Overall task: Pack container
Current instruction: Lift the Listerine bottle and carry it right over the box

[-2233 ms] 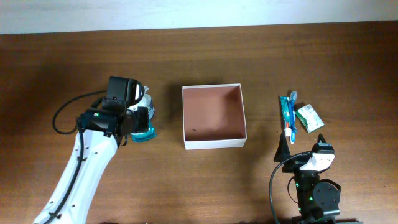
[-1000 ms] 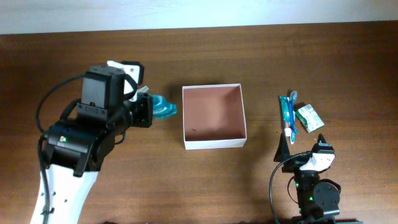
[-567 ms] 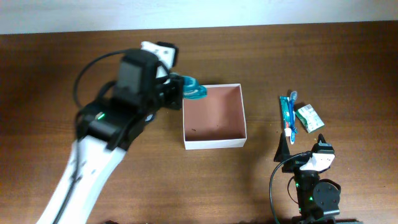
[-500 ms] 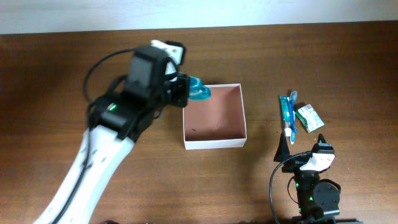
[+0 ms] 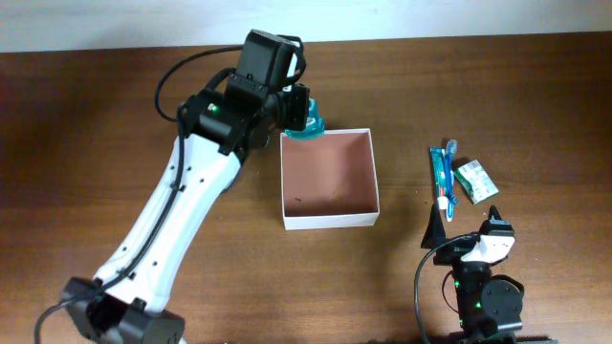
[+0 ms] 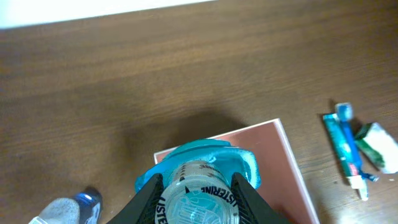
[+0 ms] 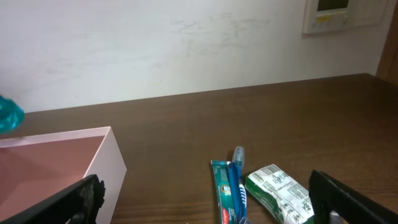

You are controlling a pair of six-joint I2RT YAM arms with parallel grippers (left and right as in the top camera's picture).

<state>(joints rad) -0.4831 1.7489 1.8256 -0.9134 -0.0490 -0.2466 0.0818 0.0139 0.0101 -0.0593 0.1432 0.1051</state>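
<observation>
The box's far corner (image 5: 296, 150) by the blue-capped item is empty below the gripper. My left gripper should next go down into it and release the Listerine bottle.
The container (image 5: 328, 221) is a shallow white box with a reddish-brown inside, mid-table, with nothing in it. My left gripper (image 5: 298, 110) is shut on a teal Listerine bottle (image 5: 312, 130) and holds it above the box's far left corner. In the left wrist view the fingers (image 6: 198, 200) clamp the bottle (image 6: 208, 155), with the box (image 6: 277, 165) beneath. My right gripper (image 5: 466, 225) is open and empty, low at the front right. In the right wrist view (image 7: 214, 205) it faces the toothpaste, toothbrush and packet, with the bottle (image 7: 7, 113) at the left edge.
A toothpaste tube with a blue toothbrush (image 5: 441, 177) and a green-and-white packet (image 5: 474, 180) lie right of the box, just ahead of my right gripper (image 7: 227, 186) (image 7: 280, 194). A small blue-and-white item (image 6: 78, 208) is on the table left of the box.
My left arm lifted the teal bottle off the table left of the box and carried it right and toward the far side, to above the box's far left corner. The right arm has not moved.
</observation>
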